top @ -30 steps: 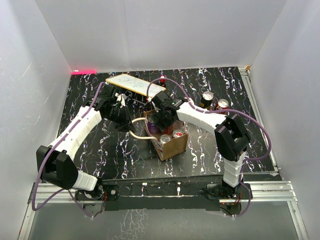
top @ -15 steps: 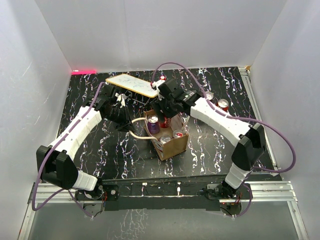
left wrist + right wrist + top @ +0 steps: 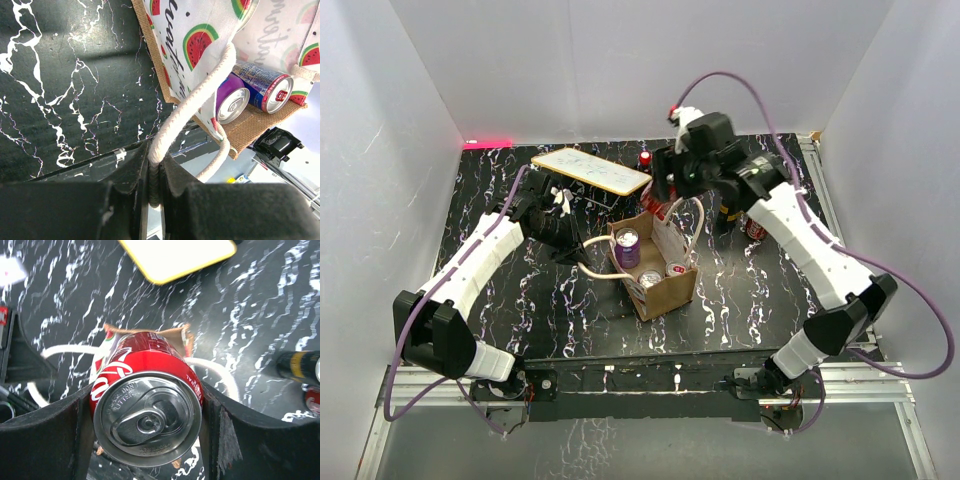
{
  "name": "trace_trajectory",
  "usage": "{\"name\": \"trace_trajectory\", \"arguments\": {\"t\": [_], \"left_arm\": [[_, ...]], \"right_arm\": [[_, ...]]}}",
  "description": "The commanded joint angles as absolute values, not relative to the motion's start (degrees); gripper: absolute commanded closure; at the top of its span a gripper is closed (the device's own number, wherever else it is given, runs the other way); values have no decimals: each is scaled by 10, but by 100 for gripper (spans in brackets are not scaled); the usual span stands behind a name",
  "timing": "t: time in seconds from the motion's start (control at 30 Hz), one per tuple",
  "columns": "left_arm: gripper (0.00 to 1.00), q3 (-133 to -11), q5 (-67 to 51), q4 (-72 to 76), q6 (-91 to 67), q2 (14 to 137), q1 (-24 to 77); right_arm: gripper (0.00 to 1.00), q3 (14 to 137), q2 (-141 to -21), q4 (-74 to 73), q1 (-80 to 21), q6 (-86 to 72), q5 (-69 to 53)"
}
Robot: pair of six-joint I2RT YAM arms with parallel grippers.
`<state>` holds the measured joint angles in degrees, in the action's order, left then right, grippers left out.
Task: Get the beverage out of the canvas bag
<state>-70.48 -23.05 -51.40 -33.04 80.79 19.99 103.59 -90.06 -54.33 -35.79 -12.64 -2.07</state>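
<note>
I should next move my right gripper past the standing red can, to the right in the top view, and down to release, because bare tabletop is below it there.
The canvas bag (image 3: 670, 292) stands open at mid-table, with a watermelon print on its outside (image 3: 175, 55). A purple can (image 3: 627, 243) and two silver-topped cans (image 3: 650, 279) are inside it. My left gripper (image 3: 570, 235) is shut on the bag's left rope handle (image 3: 190, 107), pinched between its fingers (image 3: 155, 167). My right gripper (image 3: 668, 192) is shut on a red cola can (image 3: 145, 410) and holds it in the air above the bag's far edge (image 3: 145, 331). The other rope handle (image 3: 220, 372) stands up to the right of the can.
A white board with a yellow rim (image 3: 590, 170) rests at the back left. A dark can (image 3: 728, 210) and a red can (image 3: 755, 226) stand to the right of the bag, behind my right arm. A small red-capped object (image 3: 645, 158) is near the back wall.
My right gripper has risen out of the bag with the red cola can and moved back and to the right. My left gripper has kept its hold on the handle.
</note>
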Motion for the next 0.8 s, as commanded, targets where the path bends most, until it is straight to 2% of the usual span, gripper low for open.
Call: {"name": "trace_trajectory", "arguments": {"t": [0.0,0.2,0.4,0.63,0.77], "left_arm": [[100,-700,-232,-524,-329,788,200],[100,-697,-234,-523,-327,790,200],[100,-699,-235,-525,-321,794,200],[100,-706,-239,-530,-307,806,200],[100,-712,-240,-536,-299,812,200]], "right_arm": [[92,1098,-827,-499,-313,-145,11],[92,1066,-768,-494,-306,-131,184],[92,947,-714,-504,-303,-165,314],[92,770,-681,-499,-260,-251,259],[93,709,-680,-488,-217,-276,228]]}}
